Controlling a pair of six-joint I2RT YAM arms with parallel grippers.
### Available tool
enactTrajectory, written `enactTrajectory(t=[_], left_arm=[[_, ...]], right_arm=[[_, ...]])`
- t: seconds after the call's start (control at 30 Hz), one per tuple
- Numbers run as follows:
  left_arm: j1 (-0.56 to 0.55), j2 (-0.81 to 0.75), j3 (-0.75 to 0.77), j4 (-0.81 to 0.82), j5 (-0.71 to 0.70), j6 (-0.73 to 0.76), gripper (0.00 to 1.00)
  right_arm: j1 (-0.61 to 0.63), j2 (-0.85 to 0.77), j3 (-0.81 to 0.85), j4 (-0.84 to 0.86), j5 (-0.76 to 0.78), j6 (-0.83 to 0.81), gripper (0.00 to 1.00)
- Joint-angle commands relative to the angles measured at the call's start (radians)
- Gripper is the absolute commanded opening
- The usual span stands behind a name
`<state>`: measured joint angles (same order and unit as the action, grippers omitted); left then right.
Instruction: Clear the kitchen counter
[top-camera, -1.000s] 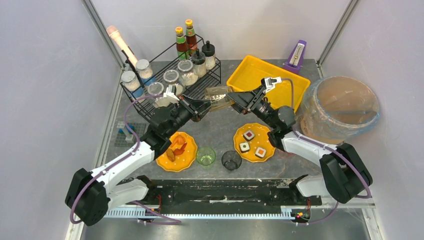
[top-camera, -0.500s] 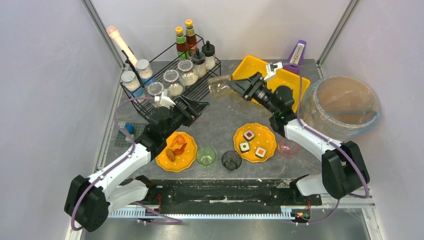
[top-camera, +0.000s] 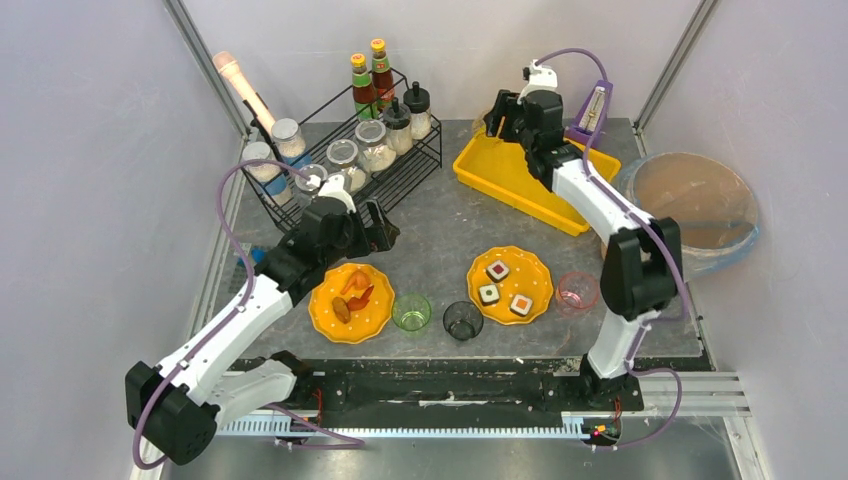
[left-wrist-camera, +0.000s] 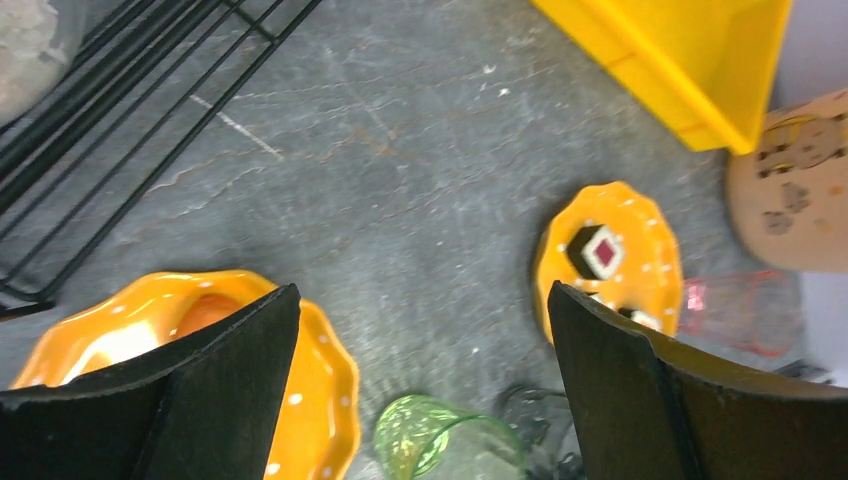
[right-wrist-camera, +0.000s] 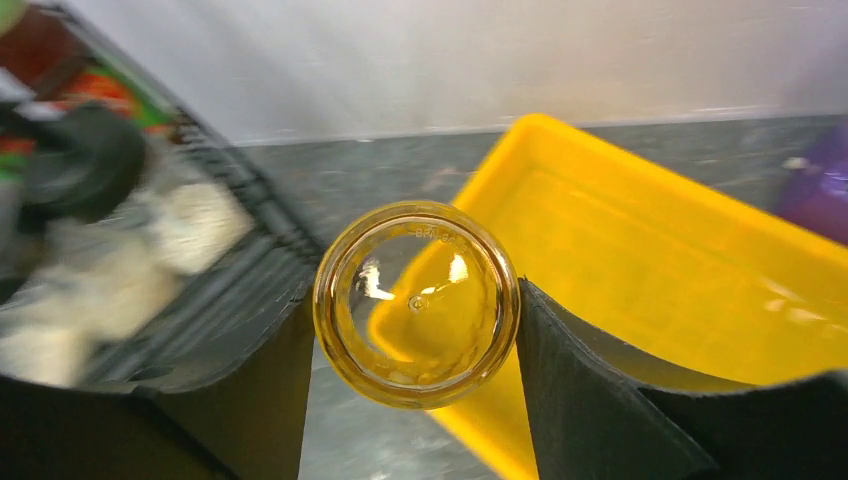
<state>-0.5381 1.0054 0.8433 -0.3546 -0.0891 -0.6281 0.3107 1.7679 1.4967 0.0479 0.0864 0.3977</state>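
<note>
The green glass stands below my left gripper and back toward my base. I will next bring the left gripper's open fingers back and down astride its plate-side rim (top-camera: 395, 311) (left-wrist-camera: 420, 456).
The kitchen counter (top-camera: 440, 225) is a dark-grey stone-look top. On it stand two orange plates, one with orange food (top-camera: 352, 302) and one with sushi pieces (top-camera: 510, 284), plus a green glass (top-camera: 411, 311), a dark glass (top-camera: 462, 320) and a pink glass (top-camera: 576, 292). My left gripper (left-wrist-camera: 420, 300) hangs open and empty above the counter beside the left plate. My right gripper (right-wrist-camera: 415, 295) is shut on a clear amber-tinted glass (right-wrist-camera: 420, 330), held at the back over the back-left corner of the yellow tray (right-wrist-camera: 640, 260).
A black wire rack (top-camera: 400, 175) with jars and sauce bottles fills the back left. The yellow tray (top-camera: 520, 185) lies at the back right, with a purple metronome (top-camera: 597, 108) behind it. A round lined bin (top-camera: 690, 205) stands past the right edge.
My left gripper let go of the glass, opened wide and drew back left. My right arm carried the glass from mid-counter to the back, over the yellow tray.
</note>
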Motion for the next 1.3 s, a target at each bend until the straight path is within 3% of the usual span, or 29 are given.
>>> enactTrajectory(t=[0.0,0.3,0.53,0.67,0.73,0.83,1.0,1.27], left_arm=[[0.003,0.024,0.077,-0.132,-0.033,0.182,0.98],[0.002,0.1,0.115,-0.148,0.011,0.228,0.97],[0.003,0.165,0.123,-0.133,0.11,0.27,0.96],[0.001,0.195,0.125,-0.142,0.195,0.3,0.96],[0.001,0.2,0.123,-0.152,0.228,0.312,0.95],[0.001,0.202,0.116,-0.173,0.262,0.329,0.95],[0.001,0.195,0.114,-0.221,0.299,0.356,0.95],[-0.019,0.142,0.104,-0.315,0.368,0.391,0.92]], right_arm=[[-0.028,0.143,0.123,0.024,0.169,-0.175,0.02],[-0.059,0.421,0.267,0.196,0.204,-0.217,0.04],[-0.06,0.591,0.406,0.258,0.203,-0.245,0.18],[-0.061,0.621,0.407,0.322,0.245,-0.256,0.49],[-0.062,0.624,0.407,0.34,0.262,-0.261,0.73],[-0.064,0.61,0.401,0.351,0.272,-0.261,0.98],[-0.065,0.517,0.334,0.367,0.249,-0.261,0.98],[-0.064,0.202,0.083,0.314,0.172,-0.183,0.98]])
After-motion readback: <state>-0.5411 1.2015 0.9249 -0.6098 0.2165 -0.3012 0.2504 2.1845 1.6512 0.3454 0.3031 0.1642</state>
